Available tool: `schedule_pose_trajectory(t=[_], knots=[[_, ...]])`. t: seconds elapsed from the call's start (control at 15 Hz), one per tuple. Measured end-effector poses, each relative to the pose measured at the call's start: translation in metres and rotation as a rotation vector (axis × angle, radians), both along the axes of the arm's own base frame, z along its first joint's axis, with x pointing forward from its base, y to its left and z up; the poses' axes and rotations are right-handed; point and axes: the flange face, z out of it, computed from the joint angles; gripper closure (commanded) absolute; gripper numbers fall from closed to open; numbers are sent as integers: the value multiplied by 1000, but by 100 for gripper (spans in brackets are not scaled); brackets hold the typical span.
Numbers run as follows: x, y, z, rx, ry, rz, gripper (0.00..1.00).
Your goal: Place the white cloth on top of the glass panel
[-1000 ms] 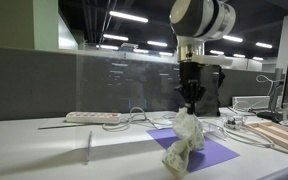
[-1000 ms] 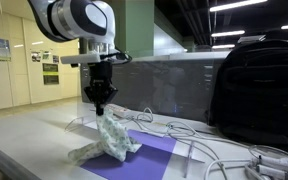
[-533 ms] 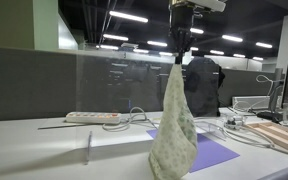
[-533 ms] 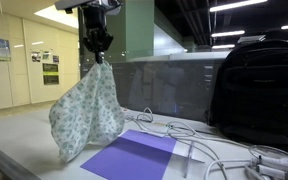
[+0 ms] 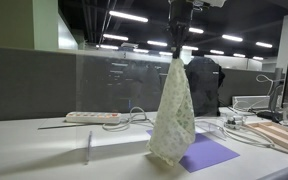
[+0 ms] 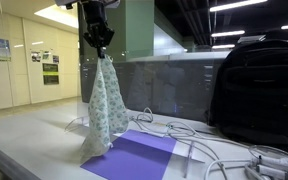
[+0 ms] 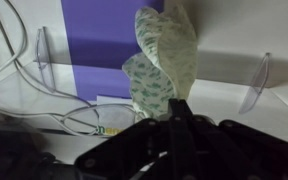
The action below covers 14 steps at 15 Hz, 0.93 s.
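My gripper is holding the cloth, and the white cloth [image 5: 173, 115] hangs in front of the glass panel. I will raise my gripper, carry it outward over the panel's top edge [image 5: 154, 54] and let go of the cloth.
The white cloth [image 5: 173, 115] has a small green pattern and hangs straight down from my gripper [image 5: 179, 52] in both exterior views [image 6: 105, 110]. My gripper [image 6: 101, 50] is shut on the cloth's top corner, high above the table. The cloth's lower end hangs just above the purple mat [image 5: 210, 152]. The glass panel [image 5: 114, 90] stands upright along the table on clear feet, behind the cloth. In the wrist view the cloth [image 7: 166, 62] drops away below the shut black fingers [image 7: 179, 112], over the mat [image 7: 99, 30].
A white power strip [image 5: 92, 118] and loose cables [image 5: 134, 118] lie by the panel. A black backpack [image 6: 259, 92] stands on the table. A wooden tray [image 5: 282, 135] lies at the table's side. A clear panel foot [image 5: 88, 148] sticks out in front.
A second ago the cloth was bunched low on the mat. My gripper has risen with it, and the cloth has stopped billowing and now hangs narrow and straight.
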Motion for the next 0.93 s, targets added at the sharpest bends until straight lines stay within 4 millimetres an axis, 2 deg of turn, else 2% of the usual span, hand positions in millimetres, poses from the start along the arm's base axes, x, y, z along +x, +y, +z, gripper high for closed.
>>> schedule_pose_trajectory(t=[0.4,0.93], knots=[[29,1,22,-6,-233,25,100],[58,0,96,-26,-518,51,100]])
